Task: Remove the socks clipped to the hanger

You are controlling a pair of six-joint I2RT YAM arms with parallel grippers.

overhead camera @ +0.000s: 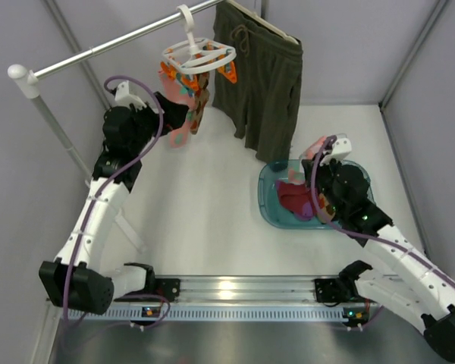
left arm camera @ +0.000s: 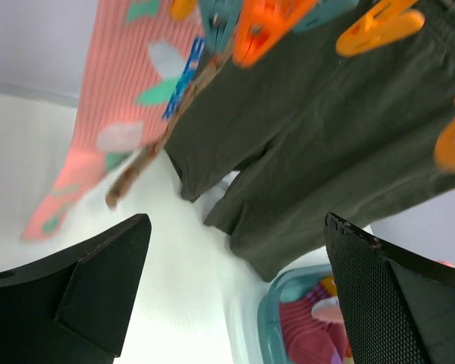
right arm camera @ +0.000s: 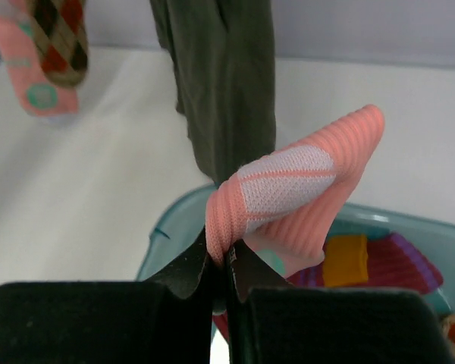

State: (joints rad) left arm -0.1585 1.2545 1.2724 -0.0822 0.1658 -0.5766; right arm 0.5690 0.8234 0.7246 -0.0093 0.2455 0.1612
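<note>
The pink sock's lower edge hangs beyond my open fingers. My left gripper will next go down away from the orange pegs, then reach outward onto the middle of that sock.
The white ring hanger (overhead camera: 199,54) hangs from the rail by its hook. A pink sock (overhead camera: 176,102) and a brown-orange diamond sock (overhead camera: 199,102) hang from its pegs. In the left wrist view the pink sock (left arm camera: 125,114) hangs upper left below orange pegs (left arm camera: 267,26). My left gripper (left arm camera: 235,288) is open and empty, just left of the hanging socks (overhead camera: 171,110). My right gripper (right arm camera: 229,254) is shut on a pink sock (right arm camera: 303,189) and holds it over the teal tub (overhead camera: 269,199). A maroon sock (overhead camera: 292,199) lies in the tub.
Olive-green shorts (overhead camera: 262,72) hang on a slim hanger right of the ring hanger, above the tub's far edge. The metal rail (overhead camera: 98,51) runs from the left post to the back. Grey walls close in both sides.
</note>
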